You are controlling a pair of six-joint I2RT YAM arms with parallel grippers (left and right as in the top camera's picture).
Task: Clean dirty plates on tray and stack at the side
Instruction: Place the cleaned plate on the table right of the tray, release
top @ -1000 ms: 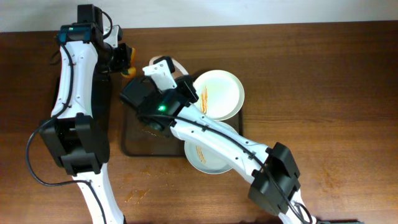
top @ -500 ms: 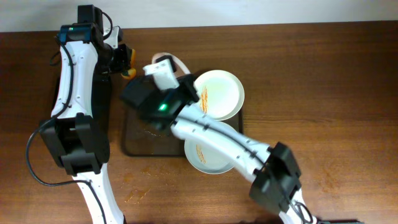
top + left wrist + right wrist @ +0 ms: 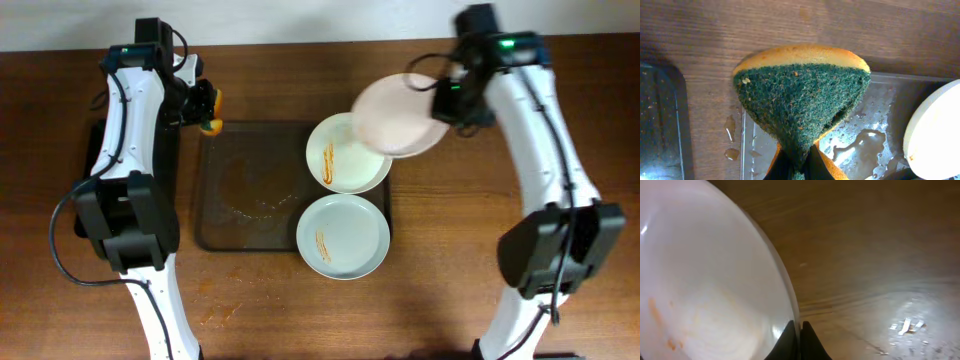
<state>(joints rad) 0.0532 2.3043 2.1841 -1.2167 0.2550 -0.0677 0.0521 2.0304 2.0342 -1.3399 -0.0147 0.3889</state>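
My right gripper moves the white plate (image 3: 398, 128) down and back onto the bare wood (image 3: 458, 177) beside the tray next and releases the plate's rim, as that spot lies empty.
My right gripper (image 3: 447, 98) is shut on the rim of a white plate (image 3: 398, 128) and holds it tilted in the air, over the tray's back right corner and the table. In the right wrist view the plate (image 3: 705, 280) shows faint orange marks, with my fingers (image 3: 799, 332) pinching its edge. Two plates lie on the right side of the dark tray (image 3: 245, 190): one (image 3: 345, 158) at the back and a paler bluish one (image 3: 343, 237) in front, both with orange streaks. My left gripper (image 3: 205, 106) is shut on an orange-and-green sponge (image 3: 802, 100) over the tray's back left corner.
The tray's left part is wet, with puddles (image 3: 865, 142). A narrow black tray (image 3: 90, 165) lies at the far left under the left arm. Sauce spots (image 3: 215, 315) mark the table in front. Bare wood lies right of the tray.
My right arm has swung from the tray's back left to the back right, carrying the white plate up and off the tray. The left gripper with the sponge has barely moved.
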